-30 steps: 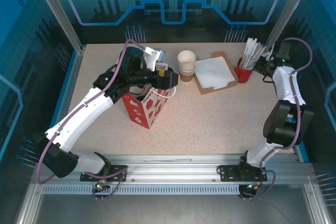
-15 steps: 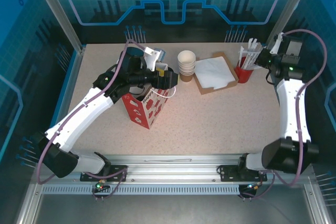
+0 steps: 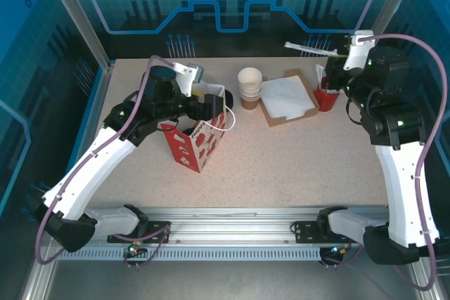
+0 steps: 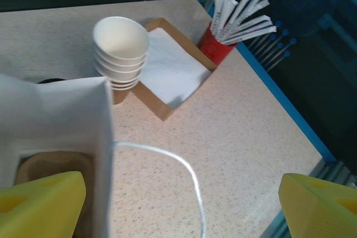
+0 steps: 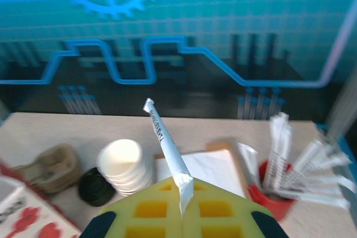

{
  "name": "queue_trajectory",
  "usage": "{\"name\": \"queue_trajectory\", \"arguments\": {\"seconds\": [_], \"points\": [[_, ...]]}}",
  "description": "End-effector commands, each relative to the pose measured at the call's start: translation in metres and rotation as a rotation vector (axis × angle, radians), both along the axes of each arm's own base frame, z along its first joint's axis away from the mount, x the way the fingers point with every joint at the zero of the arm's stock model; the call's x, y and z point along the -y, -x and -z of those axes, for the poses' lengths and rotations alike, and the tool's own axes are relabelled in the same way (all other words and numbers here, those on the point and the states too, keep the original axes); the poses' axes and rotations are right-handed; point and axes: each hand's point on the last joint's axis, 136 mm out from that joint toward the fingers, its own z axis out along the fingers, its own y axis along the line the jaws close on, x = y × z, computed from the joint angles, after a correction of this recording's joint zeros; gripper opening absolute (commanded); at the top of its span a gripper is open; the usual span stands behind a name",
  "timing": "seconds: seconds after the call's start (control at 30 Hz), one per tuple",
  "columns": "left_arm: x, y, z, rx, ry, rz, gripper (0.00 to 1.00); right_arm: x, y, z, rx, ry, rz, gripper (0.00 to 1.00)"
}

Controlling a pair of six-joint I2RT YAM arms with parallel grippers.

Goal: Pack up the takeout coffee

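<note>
My right gripper needs to swing past the napkins to the bag's open top [image 5: 8, 188] next and release the straw there, because the bag is beyond the cup stack [image 5: 125, 165] from the gripper.
A round black lid [image 5: 96, 187] lies left of the cup stack [image 5: 125, 165]; a sliver of the lid [image 4: 50, 81] peeks over the bag's wall. I cannot tell whether a cup sits under it, so the takeout coffee is not surely in view. My left gripper [image 3: 209, 105] hovers at the open top of the red-and-white paper bag [image 3: 195, 144]. It is open wide [image 4: 178, 210], with the bag's white wall [image 4: 61, 115] and cord handle [image 4: 187, 168] between its fingers. My right gripper [image 3: 342, 60] is raised at the back right, shut [image 5: 184, 193] on a paper-wrapped straw [image 5: 164, 137].
A brown cardboard cup carrier [image 4: 47, 163] sits inside the bag. Right of the lidless cup stack [image 3: 249, 86] stand a brown tray of white napkins [image 3: 287, 98] and a red cup of wrapped straws [image 3: 325, 96]. Open tabletop lies in front of them.
My right arm has risen from the red straw cup with one wrapped straw in its fingers. My left gripper has drawn back to the left, over the bag's mouth.
</note>
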Motion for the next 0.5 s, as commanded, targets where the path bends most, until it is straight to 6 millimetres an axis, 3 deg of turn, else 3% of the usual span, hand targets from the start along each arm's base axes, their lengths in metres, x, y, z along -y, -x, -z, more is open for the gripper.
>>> {"name": "queue_trajectory", "arguments": {"seconds": [0.0,0.13,0.3,0.47], "points": [[-0.038,0.009,-0.014,0.030,-0.054,-0.101,0.91,-0.044,0.016,-0.009,0.008,0.043,-0.182,0.00],[-0.066,0.021,-0.015,0.019,-0.075,-0.169,0.91,-0.096,0.031,-0.014,0.019,0.081,-0.364,0.00],[-0.108,0.034,-0.011,0.003,-0.101,-0.283,0.91,-0.152,0.037,0.005,-0.028,0.185,-0.514,0.00],[-0.133,0.041,-0.006,-0.008,-0.117,-0.351,0.91,-0.188,0.030,0.032,-0.110,0.273,-0.583,0.00]]}}
